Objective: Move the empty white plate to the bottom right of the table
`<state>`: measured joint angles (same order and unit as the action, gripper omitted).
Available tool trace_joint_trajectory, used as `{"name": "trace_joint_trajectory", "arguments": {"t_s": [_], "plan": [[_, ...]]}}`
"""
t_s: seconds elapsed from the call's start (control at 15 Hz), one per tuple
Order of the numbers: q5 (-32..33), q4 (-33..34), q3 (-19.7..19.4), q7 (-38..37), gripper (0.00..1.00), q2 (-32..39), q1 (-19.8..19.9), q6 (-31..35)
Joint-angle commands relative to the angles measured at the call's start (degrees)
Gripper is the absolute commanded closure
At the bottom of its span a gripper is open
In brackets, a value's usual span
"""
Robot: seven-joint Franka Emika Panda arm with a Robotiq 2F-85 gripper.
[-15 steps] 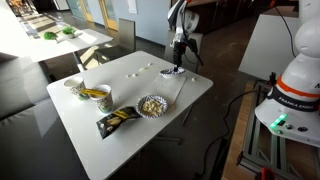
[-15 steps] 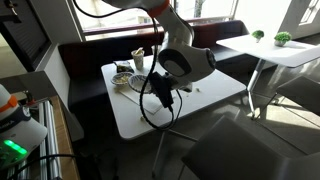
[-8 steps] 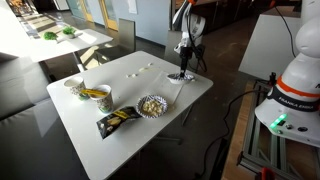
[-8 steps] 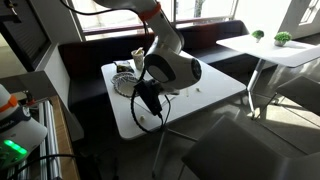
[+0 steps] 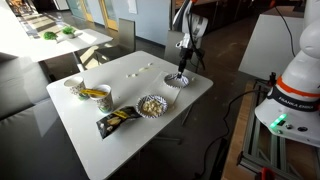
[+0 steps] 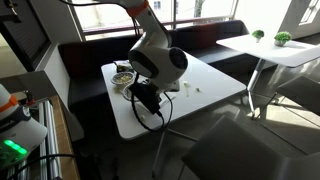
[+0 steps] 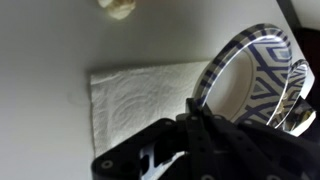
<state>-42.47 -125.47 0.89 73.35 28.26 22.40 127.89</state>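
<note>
The plate is already near the table's corner, so next my gripper should stay over the white paper napkin (image 7: 140,105) and open its fingers to let go of the plate's rim.
The empty white plate (image 5: 177,80) is a small dish with a ribbed, patterned rim; it is near the far right corner of the white table (image 5: 130,140), over a white paper napkin (image 7: 140,105). My gripper (image 5: 182,68) comes down from above and is shut on the plate's rim. In the wrist view the plate (image 7: 235,80) is tilted on edge, with the dark fingers (image 7: 195,115) pinching its rim. I cannot tell whether the plate touches the napkin. In an exterior view the arm (image 6: 160,65) partly hides the plate and gripper.
A fluted dish with yellowish snacks (image 5: 152,105), a snack packet (image 5: 118,121), a cup with yellow contents (image 5: 97,95) and another cup (image 5: 75,87) sit on the table. Small white bits (image 5: 135,75) lie near the far edge. Cables hang at the table's right edge.
The gripper has moved the plate a little toward the table's right corner and lower, over the napkin. The arm has moved a little to the left in the other exterior view.
</note>
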Motion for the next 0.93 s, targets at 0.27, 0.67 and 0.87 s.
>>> {"name": "trace_joint_trajectory", "arguments": {"t_s": [0.27, 0.67, 0.87], "plan": [[-5.1, -6.1, -1.3, -2.6, 0.71, -3.7, -4.9, 14.3], [-3.2, -9.8, -3.0, -15.1, 0.35, -8.1, -6.7, 13.3], [-3.8, -13.4, -4.5, -22.6, 0.13, -13.5, -7.2, 16.6]]}}
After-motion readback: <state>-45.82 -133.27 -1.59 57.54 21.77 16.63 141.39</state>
